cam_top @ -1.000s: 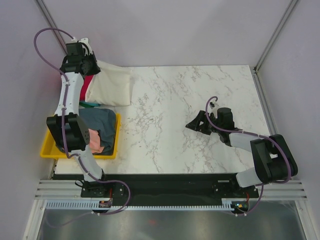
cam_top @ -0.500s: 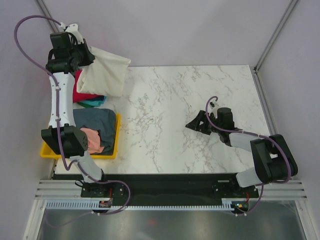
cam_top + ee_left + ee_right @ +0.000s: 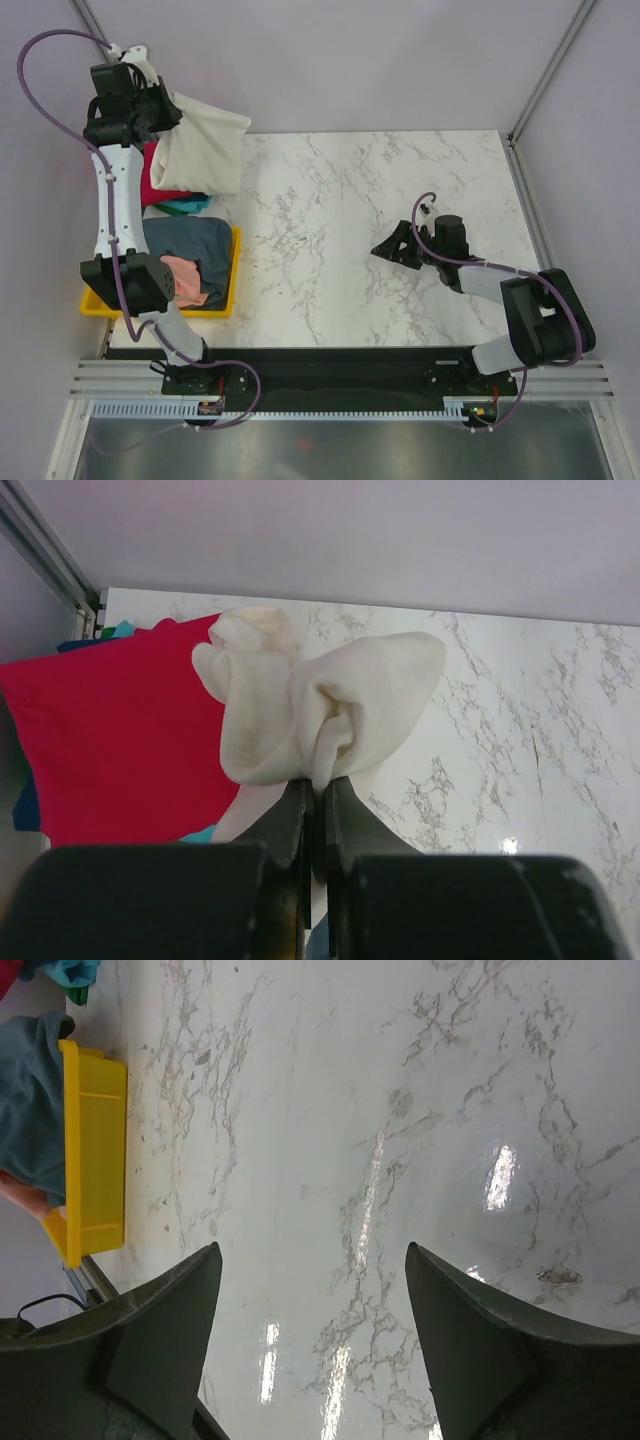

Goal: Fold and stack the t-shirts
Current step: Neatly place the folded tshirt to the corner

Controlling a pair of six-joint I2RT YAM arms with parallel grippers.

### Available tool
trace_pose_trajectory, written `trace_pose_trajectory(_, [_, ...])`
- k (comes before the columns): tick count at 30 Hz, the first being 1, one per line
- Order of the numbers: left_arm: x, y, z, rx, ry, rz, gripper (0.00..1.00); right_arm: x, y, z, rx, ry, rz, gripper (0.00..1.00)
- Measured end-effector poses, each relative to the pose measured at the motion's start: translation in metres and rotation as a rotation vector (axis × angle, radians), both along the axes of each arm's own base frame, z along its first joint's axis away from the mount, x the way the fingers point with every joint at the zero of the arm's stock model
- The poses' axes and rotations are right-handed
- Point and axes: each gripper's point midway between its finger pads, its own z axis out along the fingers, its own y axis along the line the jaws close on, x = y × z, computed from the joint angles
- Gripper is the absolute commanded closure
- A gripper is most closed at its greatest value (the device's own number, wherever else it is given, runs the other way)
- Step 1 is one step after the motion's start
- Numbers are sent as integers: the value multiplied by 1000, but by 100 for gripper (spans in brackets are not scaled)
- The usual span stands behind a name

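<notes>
The red t-shirt still shows uncovered beside the wall, so next the left gripper needs to go down to the left in the top view, over the red t-shirt's bare side.
My left gripper is raised at the table's far left corner, shut on the cream-white t-shirt, which hangs down from it over the pile of shirts. In the left wrist view the cream cloth bunches right at the closed fingertips, my left gripper. Under it lie the red t-shirt and a teal t-shirt. The slate grey-blue t-shirt and the salmon pink t-shirt sit in the yellow tray. My right gripper rests low over bare marble, open and empty.
The yellow tray stands at the near left of the marble table. Grey walls and metal frame posts close the cell on the left, back and right.
My left gripper has lifted and pulled back to the left with the cream-white t-shirt, uncovering more of the red and teal shirts. The right arm has not moved.
</notes>
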Motion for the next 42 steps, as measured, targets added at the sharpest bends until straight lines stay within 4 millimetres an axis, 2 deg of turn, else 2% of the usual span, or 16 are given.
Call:
trace_pose_trajectory(5, [4, 6, 0, 6, -2, 2, 98, 1, 0, 1, 5, -1, -3, 18])
trace_pose_trajectory(13, [24, 19, -31, -18, 59, -9, 98, 0, 0, 0, 5, 0, -4, 18])
trace_pose_trajectory(19, [37, 41, -57, -43, 106, 10, 98, 1, 0, 1, 7, -3, -4, 18])
trace_pose_trajectory(28, [53, 67, -60, -51, 91, 27, 98, -2, 0, -2, 10, 7, -8, 19])
trace_pose_trajectory(33, [72, 82, -80, -44, 101, 35, 98, -2, 0, -2, 10, 11, -9, 19])
trace_pose_trajectory(37, [86, 102, -109, -49, 133, 58, 98, -2, 0, -2, 11, 11, -10, 19])
trace_pose_trajectory(42, [97, 151, -138, -58, 139, 126, 98, -2, 0, -2, 12, 13, -11, 19])
